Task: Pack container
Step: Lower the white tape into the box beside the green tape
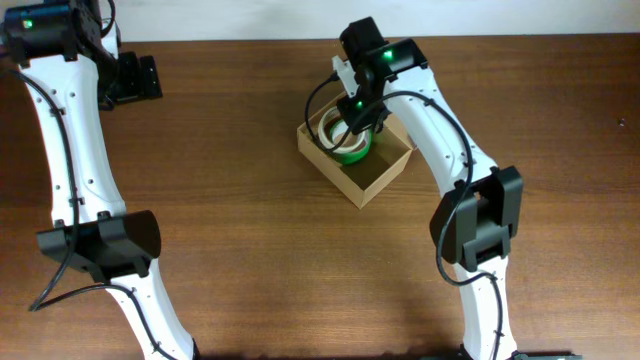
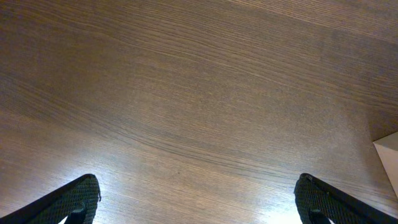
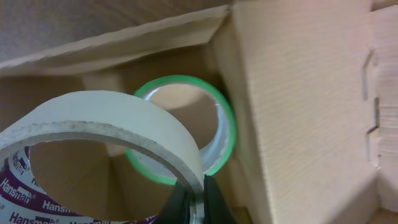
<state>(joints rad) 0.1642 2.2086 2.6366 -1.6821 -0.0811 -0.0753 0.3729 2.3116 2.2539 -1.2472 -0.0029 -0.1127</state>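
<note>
The cream masking-tape roll is still above the green roll, so the robot's right gripper will next bring it down a little onto the green roll.
The container (image 1: pixel 385 175) is a tan cardboard box standing open in the middle of the table, its inner wall (image 3: pixel 298 93) filling the right wrist view. A green tape roll (image 1: pixel 352 152) lies inside it at its far-left corner; the same green roll (image 3: pixel 229 118) shows on the box floor. My right gripper (image 3: pixel 195 202) is shut on the wall of a cream masking-tape roll (image 3: pixel 106 121), holding it inside the box just above the green roll. My left gripper (image 2: pixel 198 202) stands wide open over bare wood at the table's far left, with nothing between its fingers (image 2: pixel 74 202).
The box's hinged flap (image 3: pixel 124 40) stands at its far side. A pale box corner (image 2: pixel 388 158) shows at the right edge of the left wrist view. Dark wood table (image 1: pixel 230 200) lies all around the box.
</note>
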